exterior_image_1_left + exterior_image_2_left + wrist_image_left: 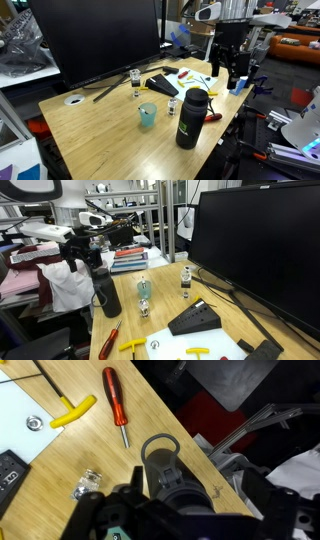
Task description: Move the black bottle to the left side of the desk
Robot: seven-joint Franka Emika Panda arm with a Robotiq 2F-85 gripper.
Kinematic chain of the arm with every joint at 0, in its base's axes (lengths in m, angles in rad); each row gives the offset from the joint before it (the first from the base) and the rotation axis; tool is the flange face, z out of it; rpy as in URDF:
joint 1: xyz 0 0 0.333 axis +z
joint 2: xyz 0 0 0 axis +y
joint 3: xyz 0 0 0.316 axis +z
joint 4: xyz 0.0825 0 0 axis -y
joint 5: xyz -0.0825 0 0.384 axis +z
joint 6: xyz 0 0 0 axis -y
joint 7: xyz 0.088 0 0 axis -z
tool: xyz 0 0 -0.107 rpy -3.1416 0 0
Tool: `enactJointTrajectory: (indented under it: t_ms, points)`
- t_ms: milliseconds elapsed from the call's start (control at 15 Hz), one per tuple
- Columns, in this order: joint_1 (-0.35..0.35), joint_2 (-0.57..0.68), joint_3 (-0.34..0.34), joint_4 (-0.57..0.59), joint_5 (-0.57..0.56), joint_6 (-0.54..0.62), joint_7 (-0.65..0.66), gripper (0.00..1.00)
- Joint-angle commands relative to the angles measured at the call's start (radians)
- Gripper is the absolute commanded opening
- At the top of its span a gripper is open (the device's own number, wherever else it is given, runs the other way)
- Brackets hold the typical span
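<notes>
I should move my gripper over the looped cap of the black bottle next and bring it down around the bottle's top.
The black bottle [191,118] stands upright on the light-wood desk [105,135] near its front edge, to the right of a small teal cup [147,115]. It also shows in an exterior view [108,293] and, from above, as a round cap with a loop in the wrist view [165,468]. My gripper [229,70] hangs above the bottle's top and a little to one side, not touching it. Its fingers are spread open and hold nothing. It also shows in an exterior view [84,258] and in the wrist view [185,512].
A large monitor [95,35] stands at the back of the desk. Two small clear jars [135,82] [172,104], a black wedge [195,318], a red screwdriver [116,405], a yellow hex key [72,412] and a small shiny metal ring [74,99] lie around. The desk edge [200,455] runs beside the bottle.
</notes>
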Motion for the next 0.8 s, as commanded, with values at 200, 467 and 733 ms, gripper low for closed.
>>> enactJointTrajectory:
  t_ms: [200, 467, 733]
  points:
    - [-0.003, 0.117, -0.017, -0.012, -0.001, 0.106, -0.163, 1.00]
    - [-0.002, 0.183, -0.022, -0.012, 0.042, 0.199, -0.273, 1.00]
    - [-0.009, 0.219, -0.013, -0.012, 0.065, 0.240, -0.338, 1.00]
